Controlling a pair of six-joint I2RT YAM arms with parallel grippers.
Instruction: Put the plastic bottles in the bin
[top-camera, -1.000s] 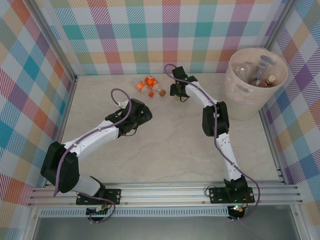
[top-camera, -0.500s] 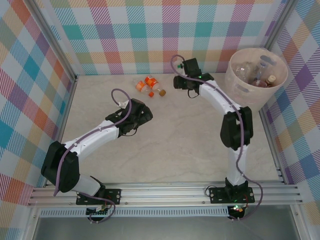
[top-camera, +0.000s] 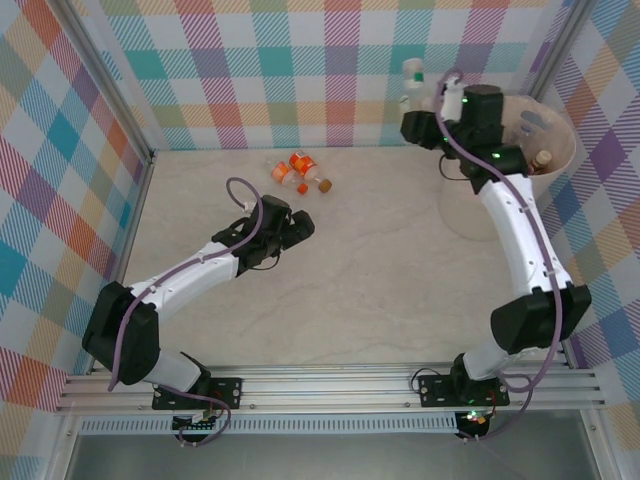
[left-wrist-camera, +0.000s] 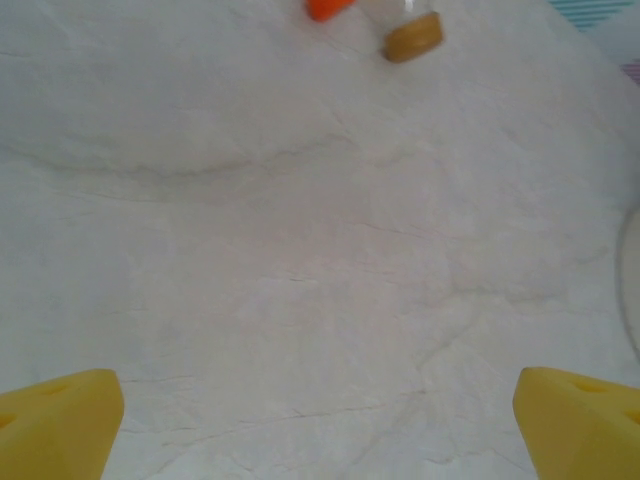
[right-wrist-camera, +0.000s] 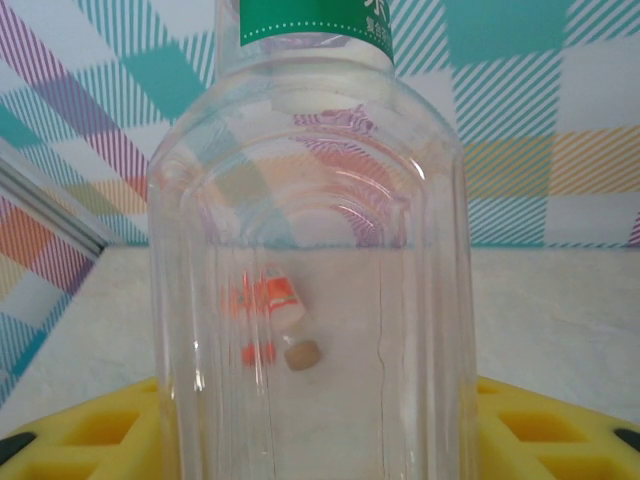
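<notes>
My right gripper has the clear bottle (top-camera: 411, 88) still hanging beside the bin, so it should carry it across the bin's rim to above the bin's opening (top-camera: 536, 128) and release it.
My right gripper (top-camera: 418, 118) is raised beside the left rim of the cream-white bin (top-camera: 462, 205), shut on a clear bottle (top-camera: 411, 88) with a green label and white cap. The right wrist view has this bottle (right-wrist-camera: 310, 250) upright between the yellow fingers (right-wrist-camera: 95, 430). Several bottles (top-camera: 528, 135) lie inside the bin. Two orange-labelled bottles (top-camera: 298, 170) lie on the table at the back. My left gripper (top-camera: 296, 230) hovers low in front of them, open with nothing in it; the left wrist view catches a brown cap (left-wrist-camera: 413, 37) and an orange cap (left-wrist-camera: 328, 8) at its top edge.
Checked walls enclose the marble-look table (top-camera: 350, 290) on three sides. The bin stands in the far right corner against the wall. A metal rail (top-camera: 330, 385) runs along the near edge by the arm bases.
The right arm rose from the table near the orange bottles and swung right to the bin's rim, carrying the clear bottle. The left gripper crept slightly right.
</notes>
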